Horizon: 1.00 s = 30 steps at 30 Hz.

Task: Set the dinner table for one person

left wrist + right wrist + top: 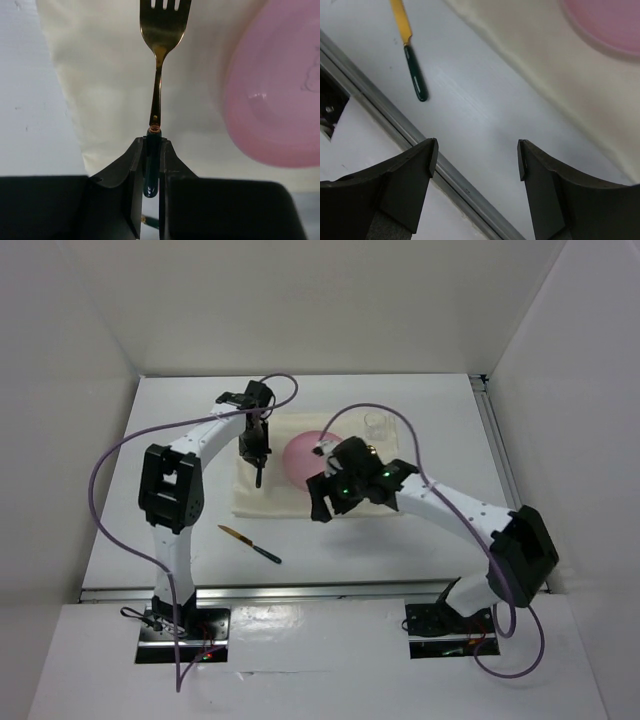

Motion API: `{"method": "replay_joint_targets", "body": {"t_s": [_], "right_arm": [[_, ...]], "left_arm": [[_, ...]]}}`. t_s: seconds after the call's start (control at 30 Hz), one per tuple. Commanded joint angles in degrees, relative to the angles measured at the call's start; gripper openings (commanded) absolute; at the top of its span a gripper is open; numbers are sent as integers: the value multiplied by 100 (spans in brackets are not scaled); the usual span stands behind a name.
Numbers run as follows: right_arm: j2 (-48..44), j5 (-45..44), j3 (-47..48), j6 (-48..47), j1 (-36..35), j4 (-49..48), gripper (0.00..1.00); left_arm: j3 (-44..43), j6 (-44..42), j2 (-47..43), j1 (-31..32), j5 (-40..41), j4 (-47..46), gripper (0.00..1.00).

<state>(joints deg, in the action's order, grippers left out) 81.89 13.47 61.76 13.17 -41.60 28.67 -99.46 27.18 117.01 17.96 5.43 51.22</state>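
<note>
My open right gripper moves back, to the left in the top view, and down onto the knife's green handle [266, 554] next, because the knife lies off the mat [285, 502].
The white dinner table [400, 550] carries a cream cloth mat [285, 502] with a pink plate [305, 455] on it. My left gripper [257, 462] is shut on the dark green handle of a gold fork [159, 75], held over the left part of the mat [110, 90], left of the plate [275, 100]. My right gripper [328, 508] hangs open and empty over the mat's near edge; in its wrist view [477, 160] it is above bare table. A knife [250, 543] with a gold blade and green handle lies on the table before the mat, also in the right wrist view [410, 55].
A clear glass [378, 425] stands on the table behind and right of the plate. A metal rail [395, 125] runs along the table's near edge; another rail [497, 440] runs down the right side. White walls enclose the table.
</note>
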Motion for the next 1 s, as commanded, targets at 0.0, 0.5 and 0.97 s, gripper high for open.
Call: {"method": "replay_joint_targets", "body": {"t_s": [0.0, 0.5, 0.97], "right_arm": [[536, -572, 564, -543, -804, -256, 76], [2480, -1259, 1251, -491, -2457, -1635, 73], [3466, -2015, 1681, -649, -2748, -1575, 38]], "left_arm": [[-416, -28, 435, -134, 318, 72, 0], [-382, -81, -28, -301, 169, 449, 80], [-328, 279, -1821, -1566, -481, 591, 75]]}}
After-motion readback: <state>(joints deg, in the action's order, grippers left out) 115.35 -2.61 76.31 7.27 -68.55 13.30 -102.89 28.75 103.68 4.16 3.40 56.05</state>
